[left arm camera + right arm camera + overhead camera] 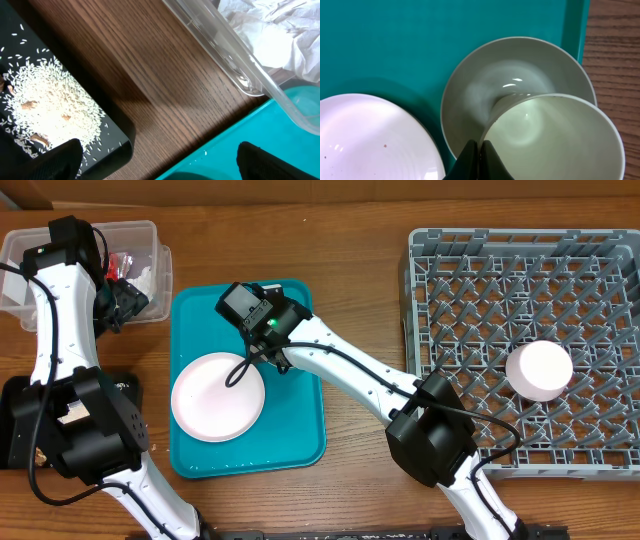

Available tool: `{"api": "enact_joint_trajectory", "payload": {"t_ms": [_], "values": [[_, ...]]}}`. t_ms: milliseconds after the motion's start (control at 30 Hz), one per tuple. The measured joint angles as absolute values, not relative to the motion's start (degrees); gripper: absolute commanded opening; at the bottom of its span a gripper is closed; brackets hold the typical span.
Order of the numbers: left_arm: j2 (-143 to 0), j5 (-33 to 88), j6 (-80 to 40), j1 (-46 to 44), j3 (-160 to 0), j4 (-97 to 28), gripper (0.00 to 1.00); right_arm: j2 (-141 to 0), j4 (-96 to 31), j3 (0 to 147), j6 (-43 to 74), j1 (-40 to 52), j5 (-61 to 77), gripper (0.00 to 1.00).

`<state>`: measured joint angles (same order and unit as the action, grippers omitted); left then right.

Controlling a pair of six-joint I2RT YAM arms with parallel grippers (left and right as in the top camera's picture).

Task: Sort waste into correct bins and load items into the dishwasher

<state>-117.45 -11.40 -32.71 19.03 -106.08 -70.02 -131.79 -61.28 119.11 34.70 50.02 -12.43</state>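
The empty pegs (pixel 549 323) beside the white round bowl lie to my right gripper's right in the overhead view. It swings across next, tips the cup over and releases.
My right gripper (pixel 480 150) is shut on the rim of a small white cup (pixel 555 135), held just over a pale bowl (pixel 520 70) on the teal tray (pixel 395 45). In the overhead view the gripper (pixel 262 322) hides both. The large pale plate (pixel 218 397) lies on the teal tray and shows in the right wrist view (pixel 370 140). My left gripper (pixel 160 165) is open and empty, hovering between the black tray (pixel 117 125) with rice grains (pixel 55 100) and small brown lumps, and the clear tub (pixel 235 65) holding the white napkin (pixel 270 35). The overhead view shows a red wrapper (pixel 125 262) in the tub.
The grey dish rack (pixel 480 270) stands at the right with a white round bowl (pixel 538 370) upside down in it. The black tray (pixel 15 395) lies at the left edge under my left arm. A large heap of rice grains lies on the black tray.
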Motion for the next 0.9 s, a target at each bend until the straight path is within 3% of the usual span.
{"api": "enact_joint_trajectory", "payload": {"t_ms": [233,400,567,733,900], "values": [[-117.4,-11.4,-32.7,19.0,-106.1,-70.0,1.00,-131.1,-71.4,127.6,35.1,48.0,-11.4,0.04],[-117.4,-11.4,-32.7,19.0,-106.1,-70.0,1.00,-124.6,-81.9,139.7,33.8,39.1,-8.1,0.04],[-117.4,-11.4,-32.7,19.0,-106.1,-70.0,1.00,-111.9,-88.9,145.3,26.1,14.2,5.3,0.04],[-117.4,-11.4,-32.7,19.0,-106.1,-70.0,1.00,-111.5,-93.2,143.7,10.8,-11.6,30.3,0.04],[-117.4,-11.4,-32.7,19.0,-106.1,-70.0,1.00,-117.2,-92.5,134.6,-1.9,-26.1,52.9,0.04]]}}
